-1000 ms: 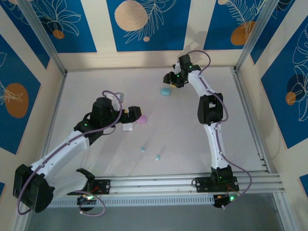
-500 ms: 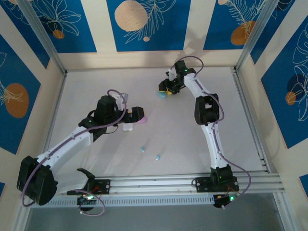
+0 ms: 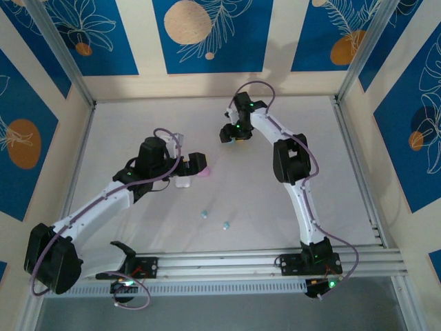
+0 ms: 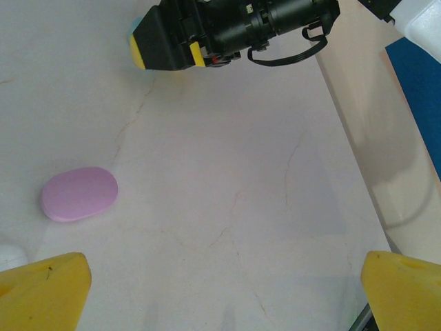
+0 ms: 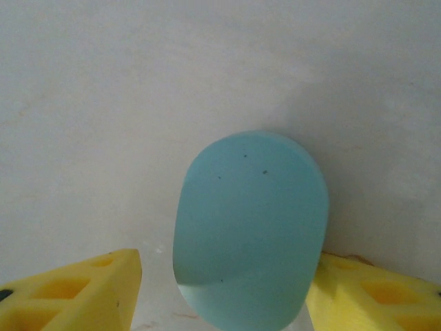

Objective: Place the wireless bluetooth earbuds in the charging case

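Observation:
I will keep my right gripper low next, then close its yellow fingers on the long sides of the light blue case.
Two tiny light blue earbuds (image 3: 204, 214) (image 3: 225, 225) lie on the table in front of both arms. My right gripper (image 3: 231, 134) (image 5: 227, 276) is open and low over the light blue oval case (image 5: 251, 227). Its yellow fingers (image 5: 76, 289) stand on either side of the case, with a gap on the left side. My left gripper (image 3: 195, 162) (image 4: 220, 289) is open with bare table between its fingers. The pink case (image 4: 79, 194) (image 3: 204, 171) lies closed just in front and to the right of it. The white case (image 3: 182, 183) sits beside it.
The table (image 3: 275, 200) is walled at the back and sides, and metal rails (image 3: 275, 258) run along the near edge. From the left wrist, the right gripper's dark body (image 4: 234, 27) shows ahead, beyond open table.
My right gripper has swung left and come down over the light blue case, which now sits between its fingers. My left arm shifted slightly forward early on and has since held still.

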Available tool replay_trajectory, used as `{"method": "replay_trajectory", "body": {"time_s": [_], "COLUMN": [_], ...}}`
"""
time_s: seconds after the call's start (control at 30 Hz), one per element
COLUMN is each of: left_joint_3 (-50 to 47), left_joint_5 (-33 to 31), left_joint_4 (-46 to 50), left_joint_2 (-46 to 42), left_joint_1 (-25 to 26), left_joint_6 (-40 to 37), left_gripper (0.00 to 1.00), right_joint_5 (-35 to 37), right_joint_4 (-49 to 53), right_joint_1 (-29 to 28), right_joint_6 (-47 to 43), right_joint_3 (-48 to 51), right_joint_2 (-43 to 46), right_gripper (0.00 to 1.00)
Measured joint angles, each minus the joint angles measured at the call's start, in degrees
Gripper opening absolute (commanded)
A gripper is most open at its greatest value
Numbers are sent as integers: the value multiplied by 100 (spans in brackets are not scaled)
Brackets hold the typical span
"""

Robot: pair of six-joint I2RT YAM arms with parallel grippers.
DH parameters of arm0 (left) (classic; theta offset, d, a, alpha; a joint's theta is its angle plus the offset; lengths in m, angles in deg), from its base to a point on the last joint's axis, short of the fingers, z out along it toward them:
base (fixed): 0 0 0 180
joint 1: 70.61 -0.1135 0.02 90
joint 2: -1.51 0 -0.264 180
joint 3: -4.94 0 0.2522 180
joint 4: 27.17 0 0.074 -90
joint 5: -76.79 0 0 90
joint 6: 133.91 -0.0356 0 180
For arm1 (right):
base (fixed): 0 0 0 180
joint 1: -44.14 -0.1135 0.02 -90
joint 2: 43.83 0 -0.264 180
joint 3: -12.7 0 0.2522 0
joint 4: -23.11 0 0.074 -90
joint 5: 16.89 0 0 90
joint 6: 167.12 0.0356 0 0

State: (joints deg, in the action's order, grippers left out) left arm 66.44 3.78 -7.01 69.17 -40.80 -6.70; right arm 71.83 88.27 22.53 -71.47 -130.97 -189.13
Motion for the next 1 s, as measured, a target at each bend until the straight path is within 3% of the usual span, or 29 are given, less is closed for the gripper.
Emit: {"method": "replay_trajectory", "body": {"time_s": [0.2,0.7,0.83,1.0], "left_joint_3": [0,24,101,118], "left_joint_5": [-2,-4,-52,-295], "left_joint_4": [4,4,4,22], "left_joint_2": [-11,-9,-9,-212], "left_joint_1": [2,11,11,22], "left_joint_6": [0,37,48,129], "left_gripper": [100,100,100,100], "right_joint_5": [678,833,575,22], "right_joint_4": [79,-61,-544,-1631], "right_joint_1": [-177,-175,-170,-208], "right_joint_6": [-31,-267,-240,-160], "right_joint_3": [-391,-337,896,3469], "right_joint_2": [-201,-177,542,2514], "right_gripper": [59,37,35,33]}}
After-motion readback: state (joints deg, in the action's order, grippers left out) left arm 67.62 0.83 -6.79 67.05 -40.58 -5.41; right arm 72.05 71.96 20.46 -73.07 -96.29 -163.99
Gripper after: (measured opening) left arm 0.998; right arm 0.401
